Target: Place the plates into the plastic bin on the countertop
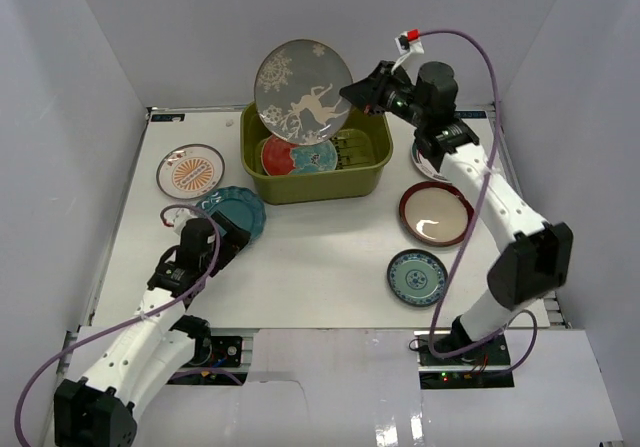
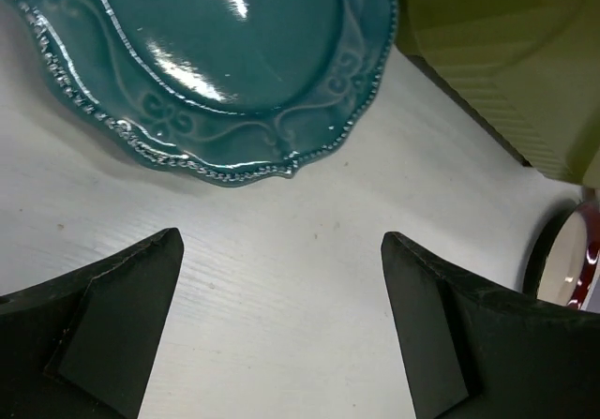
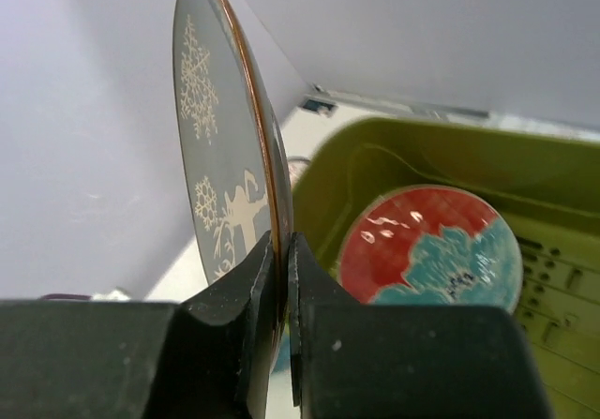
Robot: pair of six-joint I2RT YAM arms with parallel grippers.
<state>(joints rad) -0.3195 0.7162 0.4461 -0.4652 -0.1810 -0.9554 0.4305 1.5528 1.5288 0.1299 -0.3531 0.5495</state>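
Observation:
My right gripper should next go down, tilting downward, and let go of the grey plate on the red-teal floral plate (image 1: 299,157), because that plate is in the bin (image 1: 375,172) below the gripper.
My right gripper (image 1: 355,91) is shut on the rim of the grey plate with white deer (image 1: 302,90) and holds it tilted above the left part of the olive-green bin (image 1: 375,172). In the right wrist view the plate (image 3: 216,138) stands edge-on between my fingers (image 3: 323,288). A red-teal floral plate (image 1: 297,155) lies in the bin; it also shows in the right wrist view (image 3: 431,246). My left gripper (image 1: 228,239) is open and empty just short of the teal scalloped plate (image 1: 233,211), which fills the top of the left wrist view (image 2: 216,63).
On the white countertop (image 1: 320,257) lie an orange sunburst plate (image 1: 190,171) at left, a maroon-rimmed cream plate (image 1: 436,213) and a small teal plate (image 1: 417,277) at right. Another plate (image 1: 425,163) is partly hidden under the right arm. White walls surround the table.

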